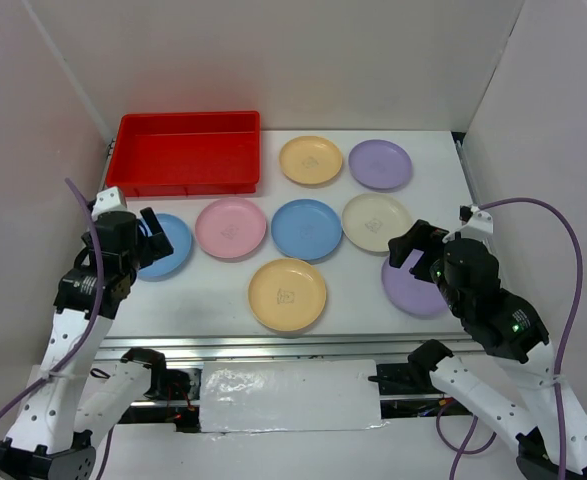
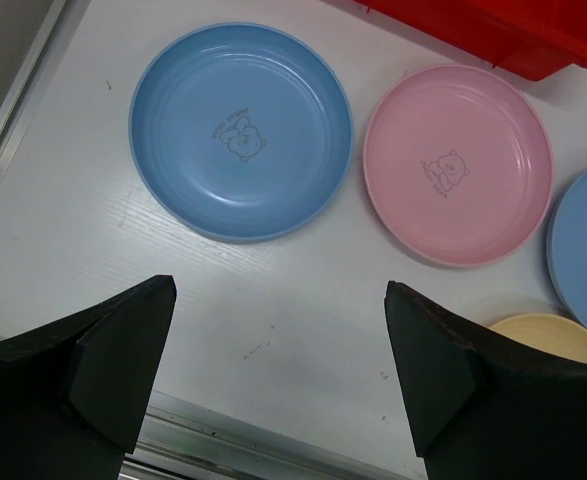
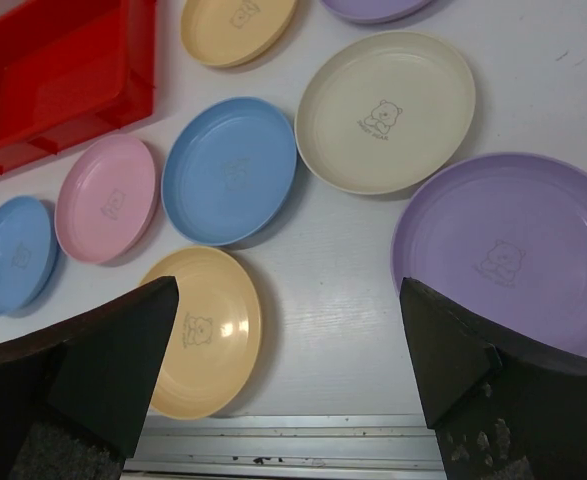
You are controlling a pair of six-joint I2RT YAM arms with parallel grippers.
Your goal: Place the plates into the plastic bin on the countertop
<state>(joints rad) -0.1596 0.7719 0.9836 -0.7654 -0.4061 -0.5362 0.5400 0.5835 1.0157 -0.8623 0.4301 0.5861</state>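
My left gripper is going to move down and to the right in the top view, onto the front yellow plate's facing rim, where bare countertop leaves room for the fingers.
Several pastel plates lie flat on the white countertop, none held. The empty red plastic bin sits at the back left. My left gripper hovers open over the front left, just short of a blue plate, with a pink plate to its right. My right gripper hangs open above the front right, between a yellow plate and a purple plate. A cream plate and a second blue plate lie beyond it. Nothing sits between either pair of fingers.
A metal rail runs along the table's front edge. White walls close in the left, back and right sides. Another yellow plate and another purple plate rest at the back, right of the bin.
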